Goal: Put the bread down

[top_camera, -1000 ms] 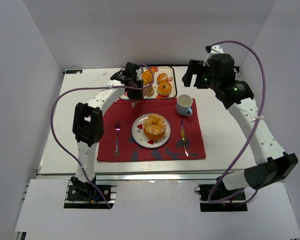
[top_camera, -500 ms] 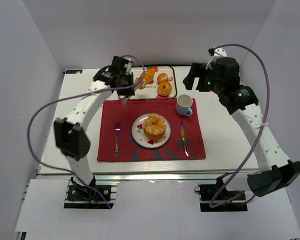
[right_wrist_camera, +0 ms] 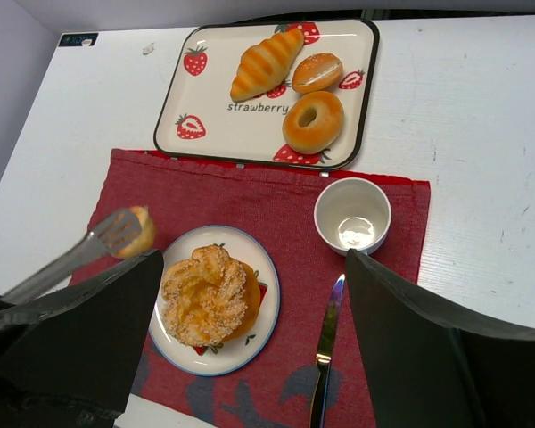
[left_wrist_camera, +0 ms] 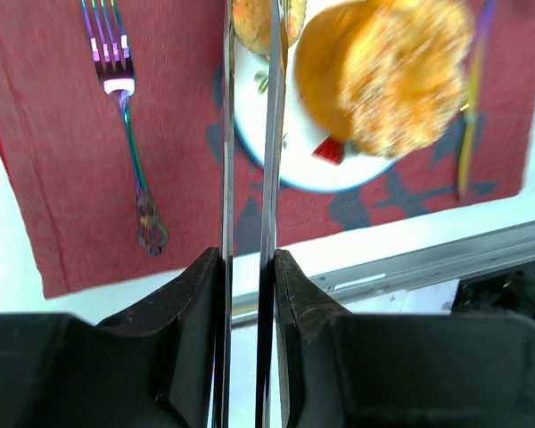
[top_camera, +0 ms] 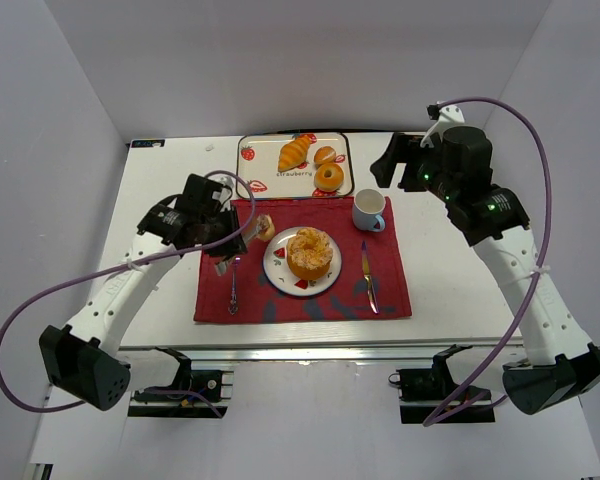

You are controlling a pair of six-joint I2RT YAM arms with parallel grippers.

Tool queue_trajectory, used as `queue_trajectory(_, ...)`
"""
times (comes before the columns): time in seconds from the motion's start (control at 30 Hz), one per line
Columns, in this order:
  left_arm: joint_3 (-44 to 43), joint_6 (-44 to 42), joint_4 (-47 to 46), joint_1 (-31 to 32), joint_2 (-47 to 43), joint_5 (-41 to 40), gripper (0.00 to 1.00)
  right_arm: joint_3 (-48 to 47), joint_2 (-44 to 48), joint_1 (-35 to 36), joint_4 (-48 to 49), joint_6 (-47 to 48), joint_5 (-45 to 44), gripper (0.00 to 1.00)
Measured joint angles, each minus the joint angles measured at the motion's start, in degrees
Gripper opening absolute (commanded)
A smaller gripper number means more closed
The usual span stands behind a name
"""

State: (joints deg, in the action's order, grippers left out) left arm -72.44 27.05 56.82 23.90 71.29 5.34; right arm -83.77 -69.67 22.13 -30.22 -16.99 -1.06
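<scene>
The part of the plate beside the loaf [top_camera: 310, 252] is bare, so my left gripper will next go down and pull back, bringing the bun [top_camera: 264, 228] onto the plate there to release it from the metal tongs.
The large ring-shaped loaf [top_camera: 310, 252] lies on a white plate [top_camera: 280, 272] on the red placemat [top_camera: 390, 290]. It also shows in the right wrist view [right_wrist_camera: 209, 294] and in the left wrist view [left_wrist_camera: 383, 71]. My left gripper [top_camera: 216, 240] [left_wrist_camera: 248, 259] is shut on metal tongs [left_wrist_camera: 269, 134]. The tongs' tips pinch the small round bun [top_camera: 264, 228] [right_wrist_camera: 141, 232] [left_wrist_camera: 252, 22] just above the plate's left rim. My right gripper [top_camera: 395, 160] [right_wrist_camera: 254, 259] is open and empty, high over the cup and the tray.
A strawberry tray [top_camera: 260, 165] at the back holds a croissant [top_camera: 293, 153], a glazed donut [top_camera: 328, 177] and an oval roll [top_camera: 325, 154]. A white cup [top_camera: 368, 208], a knife [top_camera: 367, 275] and a fork [top_camera: 233, 275] lie on the placemat.
My left arm has swung from over the tray toward me to the plate's left side, carrying the small bun in the tongs. The right arm has shifted slightly to the right.
</scene>
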Motion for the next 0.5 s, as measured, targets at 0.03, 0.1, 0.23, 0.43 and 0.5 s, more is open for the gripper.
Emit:
queue_trajectory(0.03,1.3,0.3,0.0,0.1,0.0,0.2,0.33,0.0,0.1,0.0,0.0,-0.2,0.0,0.89)
queue_trajectory(0.1,3.6,0.9,-0.2,0.3,0.0,0.5,0.33,0.1,0.4,0.0,0.0,-0.4,0.0,0.89)
queue_trajectory(0.23,6.8,1.9,-0.9,1.1,-0.2,1.4,0.36,0.3,1.5,0.0,-0.1,-0.6,0.0,0.89)
queue_trajectory(0.43,8.2,2.8,-2.1,4.9,-0.3,2.2,0.36,0.3,2.4,0.0,-0.1,-0.6,-0.3,0.89)
queue_trajectory(0.5,8.2,3.0,-2.0,6.2,-0.3,2.1,0.39,0.3,2.4,0.0,-0.1,-0.6,-0.5,0.89)
